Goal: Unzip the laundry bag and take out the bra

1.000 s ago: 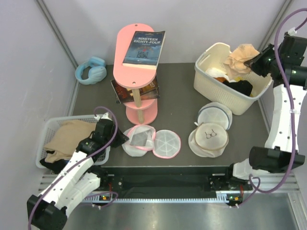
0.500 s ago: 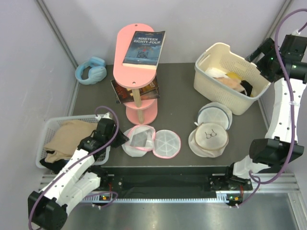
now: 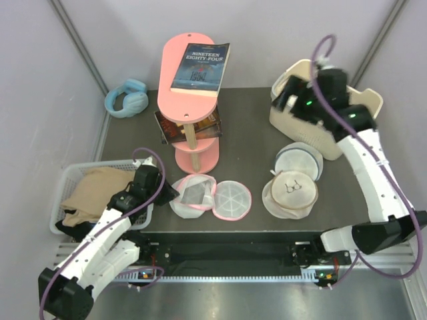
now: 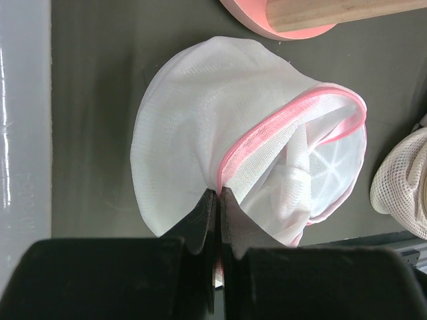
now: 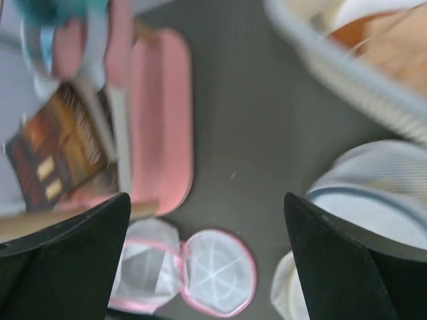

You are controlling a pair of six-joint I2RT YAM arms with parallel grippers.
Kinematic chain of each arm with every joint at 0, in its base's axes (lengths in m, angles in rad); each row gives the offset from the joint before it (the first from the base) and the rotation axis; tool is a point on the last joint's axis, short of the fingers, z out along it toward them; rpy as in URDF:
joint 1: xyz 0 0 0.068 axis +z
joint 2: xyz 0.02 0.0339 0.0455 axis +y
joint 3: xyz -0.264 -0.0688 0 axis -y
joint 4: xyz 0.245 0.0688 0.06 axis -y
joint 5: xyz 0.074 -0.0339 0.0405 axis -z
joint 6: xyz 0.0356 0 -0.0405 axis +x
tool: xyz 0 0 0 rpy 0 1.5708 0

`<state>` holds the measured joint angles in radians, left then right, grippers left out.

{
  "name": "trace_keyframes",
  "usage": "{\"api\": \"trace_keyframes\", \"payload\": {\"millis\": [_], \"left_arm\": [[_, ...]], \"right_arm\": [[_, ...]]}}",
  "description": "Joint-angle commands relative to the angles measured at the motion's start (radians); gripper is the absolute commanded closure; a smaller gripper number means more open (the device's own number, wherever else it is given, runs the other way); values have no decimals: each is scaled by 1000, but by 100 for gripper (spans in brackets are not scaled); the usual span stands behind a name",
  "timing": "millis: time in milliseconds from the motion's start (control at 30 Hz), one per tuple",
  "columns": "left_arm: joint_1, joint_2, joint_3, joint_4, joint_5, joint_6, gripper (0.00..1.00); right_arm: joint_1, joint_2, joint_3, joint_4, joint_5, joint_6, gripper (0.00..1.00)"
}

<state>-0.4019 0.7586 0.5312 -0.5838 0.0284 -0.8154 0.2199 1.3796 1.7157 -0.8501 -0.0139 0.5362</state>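
Observation:
My right gripper moves back and down from the basket to the lid's pink rim nearest the mesh bags (image 3: 250,199) (image 5: 253,271) next.
The laundry bag (image 3: 193,195) lies unzipped near the table's front, a white mesh drum with pink trim, its round lid (image 3: 231,199) flipped out to the right. My left gripper (image 3: 169,193) is shut on the bag's pink rim (image 4: 267,133); the left gripper (image 4: 219,195) pinches it at the fingertips. My right gripper (image 3: 285,101) hangs open and empty over the cream basket's (image 3: 369,100) left side. Through the right gripper (image 5: 207,197) I see the bag (image 5: 143,267) far below. Blurred beige fabric, apparently the bra (image 5: 400,50), lies in that basket; the arm hides it from above.
A pink two-tier stand (image 3: 193,87) with a book stands behind the bag. Two other white mesh bags (image 3: 290,191) (image 3: 299,160) lie to its right. A grey basket (image 3: 67,177) holding beige cloth sits at far left, blue headphones (image 3: 127,97) at back left.
My right gripper opened and dropped the beige garment into the cream basket, then swung left and down over the basket's left side. The left gripper has kept its grip.

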Motion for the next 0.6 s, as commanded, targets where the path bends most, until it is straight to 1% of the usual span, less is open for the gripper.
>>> {"api": "trace_keyframes", "payload": {"millis": [0,33,100,133,167,200,233,300,367,500,567], "left_arm": [[-2,-25,10,10,-8,21,100],[-2,-27,12,9,-12,22,100],[0,-28,15,2,-18,24,100],[-2,-31,15,-1,-16,25,100],[-2,-31,15,1,-15,25,100],[-2,-31,13,-1,-15,25,100],[-2,-33,12,-1,-10,25,100],[-2,-38,10,-5,-8,25,100],[-2,-44,9,-10,-8,27,100],[-2,-51,-3,-10,-8,22,100],[-2,-54,-8,-8,-8,21,100]], "right_arm": [[284,-39,-180,55,71,106,6],[388,-36,-250,71,90,125,7],[464,-27,-321,78,98,198,9],[523,-28,-397,101,97,224,13],[550,-28,-434,114,97,269,15],[574,-33,-506,127,100,287,18],[604,-31,-539,137,104,321,19],[616,-37,-618,135,109,343,22],[619,-48,-660,137,117,361,24],[618,-48,-732,170,124,355,37],[618,-27,-743,192,121,341,41]]}}
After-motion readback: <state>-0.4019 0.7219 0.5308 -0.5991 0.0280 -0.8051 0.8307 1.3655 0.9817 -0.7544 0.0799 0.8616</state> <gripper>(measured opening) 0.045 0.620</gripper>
